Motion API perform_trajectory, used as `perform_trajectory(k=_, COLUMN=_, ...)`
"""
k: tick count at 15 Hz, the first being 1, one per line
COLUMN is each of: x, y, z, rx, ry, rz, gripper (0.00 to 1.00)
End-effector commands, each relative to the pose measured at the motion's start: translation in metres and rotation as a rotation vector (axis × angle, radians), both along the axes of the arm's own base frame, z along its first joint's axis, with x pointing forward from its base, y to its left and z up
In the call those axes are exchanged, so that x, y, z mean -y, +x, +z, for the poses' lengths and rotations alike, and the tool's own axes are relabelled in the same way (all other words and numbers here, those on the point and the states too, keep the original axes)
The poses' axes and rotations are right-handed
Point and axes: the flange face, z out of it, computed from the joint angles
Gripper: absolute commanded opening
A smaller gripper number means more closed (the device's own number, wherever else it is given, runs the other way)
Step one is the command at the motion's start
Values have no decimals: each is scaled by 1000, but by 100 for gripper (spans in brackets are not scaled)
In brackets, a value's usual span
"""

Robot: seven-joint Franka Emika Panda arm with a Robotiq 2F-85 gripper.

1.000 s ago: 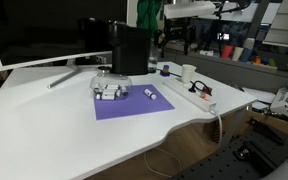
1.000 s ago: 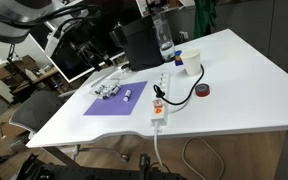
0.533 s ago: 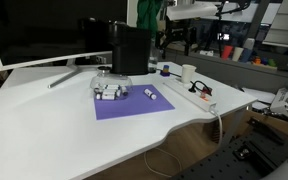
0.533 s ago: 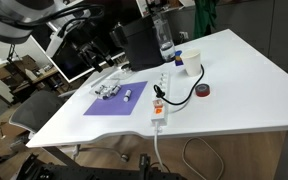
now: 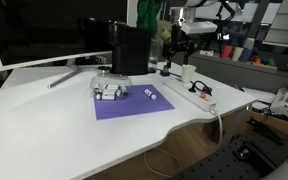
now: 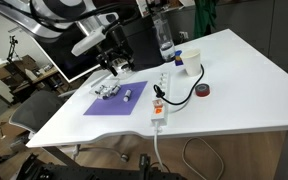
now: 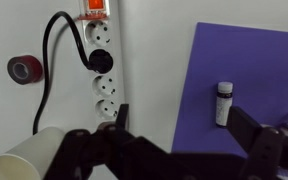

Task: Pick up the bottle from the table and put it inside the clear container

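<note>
My gripper will next move down and to the right in the wrist view onto the bottle's capless end [image 5: 149, 92] [image 7: 222, 118], because the bottle is below it on that side.
The tiny white bottle [image 7: 223, 103] with a white cap lies on the purple mat [image 7: 254, 60]; it shows in both exterior views [image 5: 151, 95] [image 6: 130, 95]. The clear container [image 5: 107, 88] [image 6: 108, 88] sits at the mat's far corner with small items inside; its edge shows in the wrist view. My gripper [image 7: 182, 125] is open and empty. It hangs high above the table in both exterior views [image 5: 176, 45] [image 6: 114, 64], with the bottle just ahead of one finger in the wrist view.
A white power strip [image 7: 102, 60] [image 6: 160, 100] with a black cable lies beside the mat. A white cup [image 7: 29, 160] [image 6: 191, 62], a red tape roll [image 7: 24, 68] [image 6: 203, 91], a tall black box [image 5: 130, 50] and a monitor [image 5: 34, 30] stand around.
The arm has come down a little and the gripper now hangs over the table near the mat. The bottle and the container have not moved.
</note>
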Motion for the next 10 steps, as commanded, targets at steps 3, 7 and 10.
perform_trajectory(k=3, x=1, y=49, z=-42, rx=-75, ry=61, rz=142, gripper=100)
perform_trajectory(k=7, x=-12, y=68, z=-83, rx=-124, ry=47, rz=122, gripper=100)
perform_trajectory(k=10, x=-30, y=79, z=-116, rx=-106, ry=25, rz=75, gripper=100)
